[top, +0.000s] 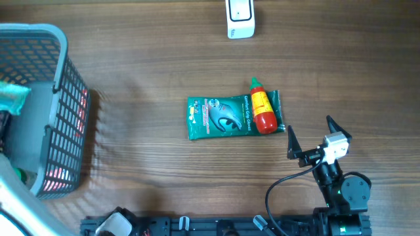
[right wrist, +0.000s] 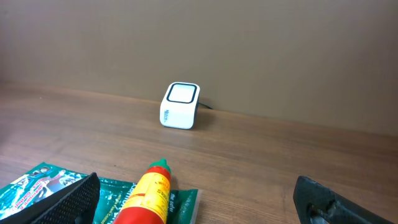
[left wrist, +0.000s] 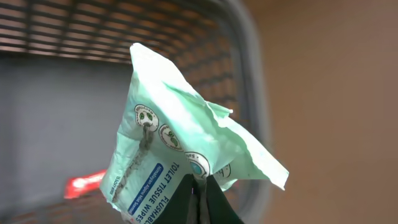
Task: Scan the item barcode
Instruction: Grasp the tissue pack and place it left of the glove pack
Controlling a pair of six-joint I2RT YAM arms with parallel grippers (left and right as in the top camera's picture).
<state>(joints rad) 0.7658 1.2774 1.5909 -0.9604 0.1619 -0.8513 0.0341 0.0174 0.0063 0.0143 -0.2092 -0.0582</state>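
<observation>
The wipes go down and toward the right in the overhead view next, and my left gripper frees them on the glove pack's basket-side end (top: 196, 119), clear of the bottle.
My left gripper (left wrist: 198, 186) is shut on the lower edge of a mint-green pack of flushable toilet tissue wipes (left wrist: 180, 143), holding it up in front of the grey basket (left wrist: 249, 93). From overhead a bit of the pack (top: 13, 95) shows over the basket at the far left. No barcode shows on the face I see. The white scanner (top: 240, 18) stands at the table's far edge, also in the right wrist view (right wrist: 180, 106). My right gripper (top: 309, 124) stands open near the front right, with nothing between its fingers (right wrist: 68, 199).
A red sauce bottle (top: 262, 108) with a yellow label lies across a dark green glove pack (top: 223, 117) mid-table, just left of the right gripper. The mesh basket (top: 65, 98) fills the left side and holds other items.
</observation>
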